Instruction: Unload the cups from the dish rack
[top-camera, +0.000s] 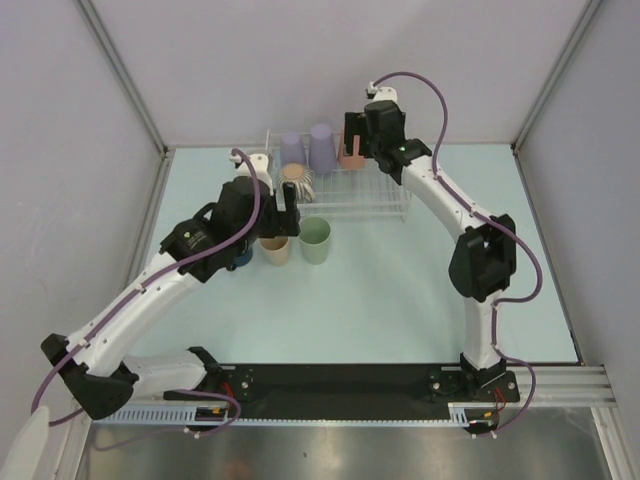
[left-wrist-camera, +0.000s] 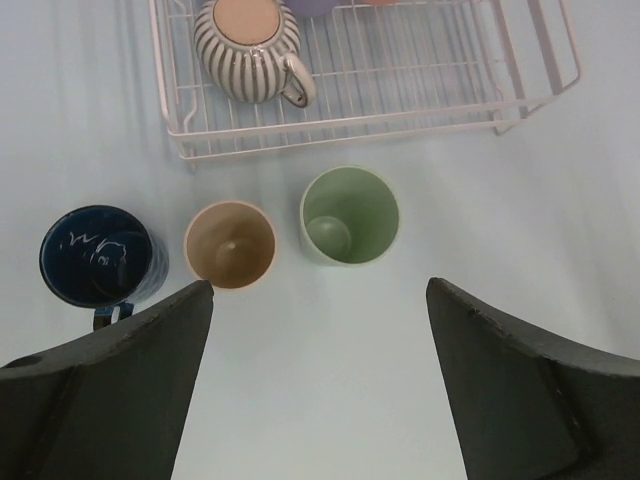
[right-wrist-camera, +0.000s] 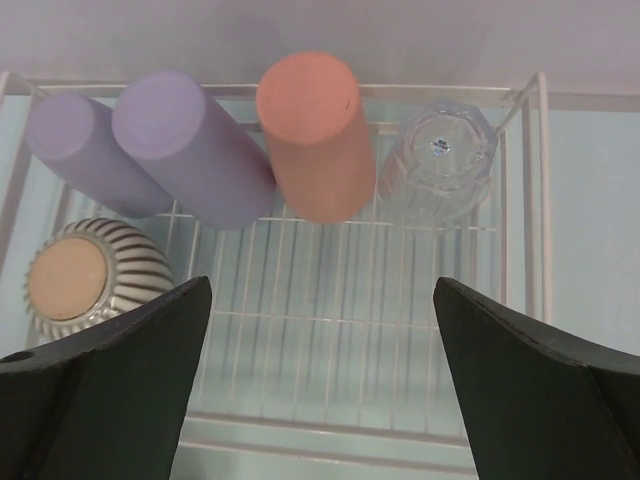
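Observation:
My right gripper moves outward to the salmon pink cup at the back of the rack next, then down around its upturned base (right-wrist-camera: 309, 99).
The white wire dish rack (top-camera: 385, 200) holds two upturned lavender cups (right-wrist-camera: 75, 150) (right-wrist-camera: 195, 150), a salmon pink cup (right-wrist-camera: 315, 135), a clear glass (right-wrist-camera: 438, 165) and a striped mug (left-wrist-camera: 248, 45). In front of the rack, a navy mug (left-wrist-camera: 97, 255), a tan cup (left-wrist-camera: 230, 243) and a pale green cup (left-wrist-camera: 350, 213) stand upright on the table. My left gripper (left-wrist-camera: 318, 285) hangs open and empty above the table, just short of these three. My right gripper (right-wrist-camera: 322, 284) is open and empty over the rack's bare middle (right-wrist-camera: 350, 320), short of the pink cup.
The pale blue tabletop (top-camera: 400, 290) is fenced by grey walls on the left, back and right. The right arm's elbow (top-camera: 483, 258) arches over the table's right half. A black base rail (top-camera: 340, 382) runs along the near edge.

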